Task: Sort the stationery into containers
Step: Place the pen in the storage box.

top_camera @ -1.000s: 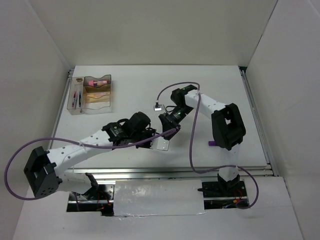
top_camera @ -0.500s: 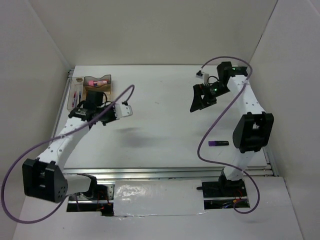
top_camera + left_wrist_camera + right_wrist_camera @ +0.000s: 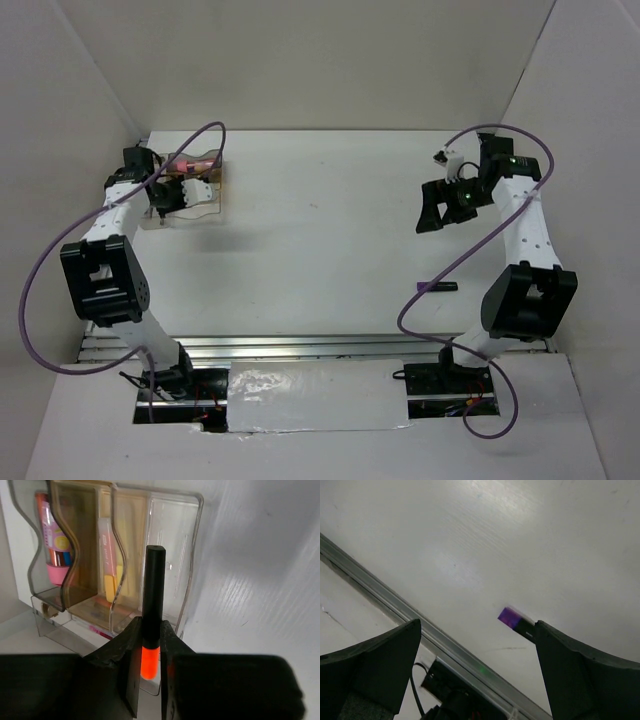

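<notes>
My left gripper should next take the orange-capped black highlighter (image 3: pixel 153 590) down toward the tray's end section (image 3: pixel 171 562) next to the yellow-pink marker, because that section is empty.
My left gripper (image 3: pixel 150 647) is shut on the orange-capped black highlighter (image 3: pixel 153 590), its black barrel pointing out over the containers, a clear organiser tray (image 3: pixel 194 545). A pink-capped tube (image 3: pixel 54 540) lies in one compartment and a yellow-pink marker (image 3: pixel 108 555) in the one beside it. In the top view the left gripper (image 3: pixel 168 197) hangs at the tray (image 3: pixel 212 192) at the back left. The right gripper (image 3: pixel 438 212) is open and empty, at the right. A purple marker (image 3: pixel 437 287) lies on the table below it, also seen in the right wrist view, purple marker (image 3: pixel 512 618).
A metal rail (image 3: pixel 420 625) runs along the table's near edge, with the arm bases and cables in front of it. White walls enclose the table on three sides. Purple cables loop from both arms.
Both grippers were close together at the table's middle a second ago. The left arm has swung to the tray at the back left with the highlighter. The right arm has drawn back to the right.
</notes>
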Motion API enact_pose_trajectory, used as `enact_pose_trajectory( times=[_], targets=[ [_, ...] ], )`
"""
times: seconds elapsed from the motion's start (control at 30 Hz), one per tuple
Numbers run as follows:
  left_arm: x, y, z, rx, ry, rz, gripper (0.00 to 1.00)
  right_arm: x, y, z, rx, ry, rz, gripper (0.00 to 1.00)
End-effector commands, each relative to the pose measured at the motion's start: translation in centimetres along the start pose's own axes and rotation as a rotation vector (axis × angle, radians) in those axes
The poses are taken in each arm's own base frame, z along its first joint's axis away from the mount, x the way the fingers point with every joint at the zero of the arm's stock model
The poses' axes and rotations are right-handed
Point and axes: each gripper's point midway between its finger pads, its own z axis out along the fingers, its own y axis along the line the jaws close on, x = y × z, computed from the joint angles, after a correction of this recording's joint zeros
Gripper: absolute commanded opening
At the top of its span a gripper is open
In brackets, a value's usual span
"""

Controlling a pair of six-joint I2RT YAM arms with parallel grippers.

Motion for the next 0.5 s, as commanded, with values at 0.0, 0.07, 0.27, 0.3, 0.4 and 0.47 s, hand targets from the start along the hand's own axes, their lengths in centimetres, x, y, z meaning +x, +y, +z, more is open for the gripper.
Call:
enact_pose_trajectory(
  times=[0.0, 0.07, 0.27, 0.3, 0.4, 0.47],
  targets=[
    [0.2, 1.7, 1.0, -0.016, -0.045, 0.106, 0.05, 1.6, -1.2, -0.6, 0.042, 0.01, -0.054, 1.0],
    [1.1, 1.8, 1.8, -0.007, -0.037, 0.097, 0.12, 3.2, -1.9, -0.6, 0.054, 0.047, -0.076, 1.0],
    [2.5, 2.5, 3.4, -0.029, -0.019, 0.103, 0.18, 6.6, -2.2, -0.3, 0.074, 0.126, -0.171, 0.99],
    [2.4, 2.6, 3.6, -0.03, -0.019, 0.108, 0.18, 6.8, -2.2, -0.2, 0.082, 0.133, -0.184, 0.99],
    [2.6, 3.3, 4.1, -0.029, -0.014, 0.112, 0.18, 8.0, -2.1, 0.3, 0.105, 0.165, -0.238, 0.99],
    [2.6, 3.7, 4.3, -0.033, -0.011, 0.112, 0.19, 9.1, -1.9, 0.9, 0.123, 0.205, -0.287, 0.99]
  ],
)
